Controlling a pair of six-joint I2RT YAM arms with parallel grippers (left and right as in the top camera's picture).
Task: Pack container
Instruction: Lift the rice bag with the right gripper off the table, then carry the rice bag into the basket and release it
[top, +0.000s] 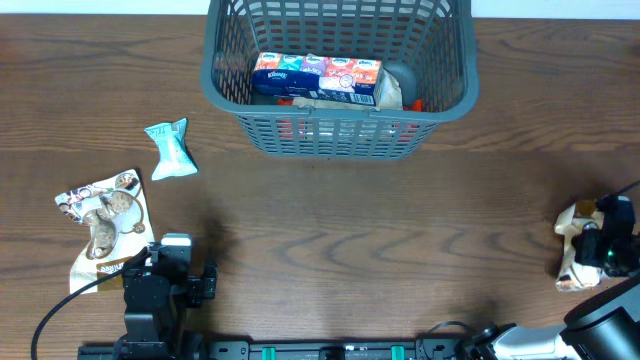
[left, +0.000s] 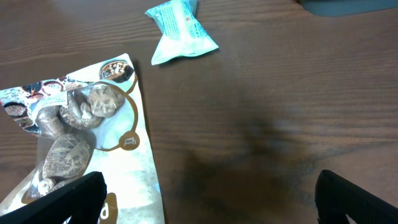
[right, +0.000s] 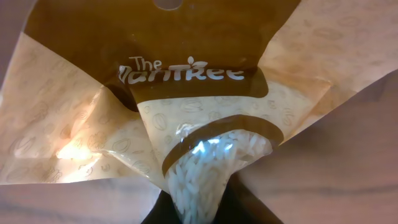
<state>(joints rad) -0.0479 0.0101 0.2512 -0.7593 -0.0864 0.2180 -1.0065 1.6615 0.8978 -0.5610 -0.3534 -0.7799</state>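
My right gripper needs to rise, swing outward over the basket and go down beside the Kleenex multipack's end, where there is room, to release the bag.
The container (top: 340, 135) is a dark grey slatted basket at the top centre of the overhead view. It holds a Kleenex tissue multipack (top: 316, 79) and other items. My left gripper (left: 205, 196) is open and empty, its left finger over the edge of a white bag (top: 105, 222) (left: 81, 143) of lumpy brown food. A teal snack pack (top: 170, 149) (left: 181, 30) lies beyond it. My right gripper (top: 600, 250) at the far right is shut on a beige and brown bag of white grains (right: 199, 143) (top: 577, 245), pinching its lower end.
The brown wooden table (top: 380, 230) runs between the two arms and the basket. The basket's corner (left: 348, 6) shows at the top right of the left wrist view.
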